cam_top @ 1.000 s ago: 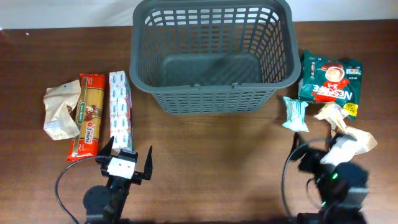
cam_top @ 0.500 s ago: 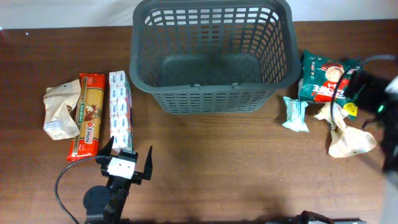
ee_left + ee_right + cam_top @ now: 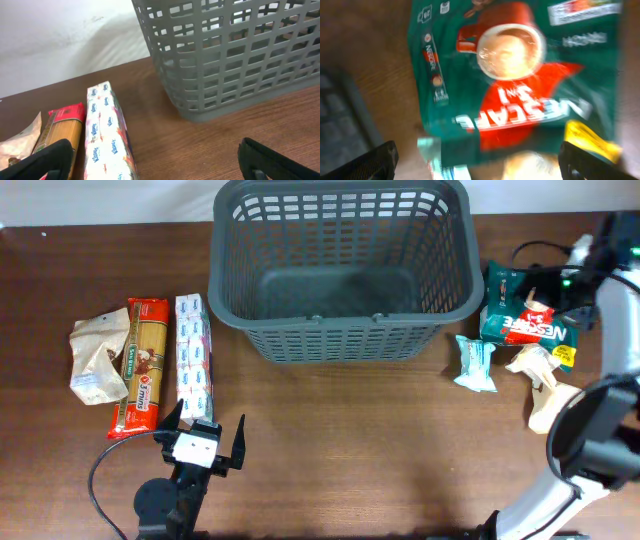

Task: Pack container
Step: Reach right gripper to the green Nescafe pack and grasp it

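My right gripper shifts toward the container (image 3: 345,340) and goes down onto the green Nescafe pack's stick-printed side next, since the pack's wide middle spans the finger gap.
The dark grey slotted container (image 3: 345,340) stands empty at the back centre; its wall takes up the upper right of the left wrist view (image 3: 235,50). My right gripper (image 3: 562,283) is open and hovers over a green Nescafe pack (image 3: 525,320), which fills the right wrist view (image 3: 520,75) between the spread fingers (image 3: 479,160). My left gripper (image 3: 200,445) is open and empty at the front left, just in front of a white tissue pack (image 3: 192,360) (image 3: 107,135).
A spaghetti pack (image 3: 140,365) and a beige bag (image 3: 95,355) lie left of the tissues. A small teal packet (image 3: 476,363) (image 3: 565,355) and a crumpled beige bag (image 3: 555,395) lie right of the container. The right arm's cable loops at the right edge.
My right arm has swung from the front right up and back to over the Nescafe pack. The left arm and the packets have not moved.
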Available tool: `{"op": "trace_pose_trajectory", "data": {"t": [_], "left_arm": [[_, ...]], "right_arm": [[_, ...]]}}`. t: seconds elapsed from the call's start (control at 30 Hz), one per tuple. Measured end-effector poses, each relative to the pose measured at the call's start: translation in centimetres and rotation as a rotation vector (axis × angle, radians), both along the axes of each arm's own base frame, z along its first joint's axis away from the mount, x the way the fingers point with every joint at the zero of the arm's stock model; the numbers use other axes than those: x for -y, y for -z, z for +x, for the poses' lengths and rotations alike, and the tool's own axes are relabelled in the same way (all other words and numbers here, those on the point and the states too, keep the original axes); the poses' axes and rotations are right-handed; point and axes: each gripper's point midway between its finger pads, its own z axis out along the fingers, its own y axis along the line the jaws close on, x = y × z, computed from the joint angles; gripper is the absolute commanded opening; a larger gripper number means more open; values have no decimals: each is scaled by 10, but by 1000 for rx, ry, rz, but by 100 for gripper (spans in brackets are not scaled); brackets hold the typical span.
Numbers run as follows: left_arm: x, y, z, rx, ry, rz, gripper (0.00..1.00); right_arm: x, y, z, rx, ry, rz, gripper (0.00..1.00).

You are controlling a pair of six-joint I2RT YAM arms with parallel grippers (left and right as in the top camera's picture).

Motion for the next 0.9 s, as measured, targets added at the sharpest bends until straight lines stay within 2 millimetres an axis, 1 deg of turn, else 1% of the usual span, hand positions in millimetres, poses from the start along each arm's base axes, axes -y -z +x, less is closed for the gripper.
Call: {"op": "trace_pose_trajectory", "data": {"t": [0.17,0.33,0.37,0.43,0.53,0.57,0.6,0.67,0.7,0.73,0.8,0.9], "left_arm": [[0,0,0,0,0,0,99],[0,0,0,0,0,0,99],[0,0,0,0,0,0,99],[0,0,0,0,0,0,99],[0,0,0,0,0,0,99],[0,0,0,0,0,0,99],[0,0,0,0,0,0,99],[0,0,0,0,0,0,99],[0,0,0,0,0,0,99],[0,0,0,0,0,0,99],[0,0,0,0,0,0,99],[0,0,0,0,0,0,99]], "right_arm": [[-10,34,21,-17,-49,2,99],[-14,67,31,-55,-80,-32,99],[-13,77,33,-71,-90,-56,99],[-13,85,36,-85,-99,-84,99],[-11,90,46,-83,-108,-146,99],[-11,92,50,-81,-110,-161,97],[-10,94,54,-80,-113,-179,83],[-8,98,58,-86,-110,-213,36],[-7,102,59,-91,-112,-220,17],[-7,106,60,-97,-108,-219,4],[-10,109,62,-95,-104,-206,3],[-12,108,65,-89,-81,-203,4]]}}
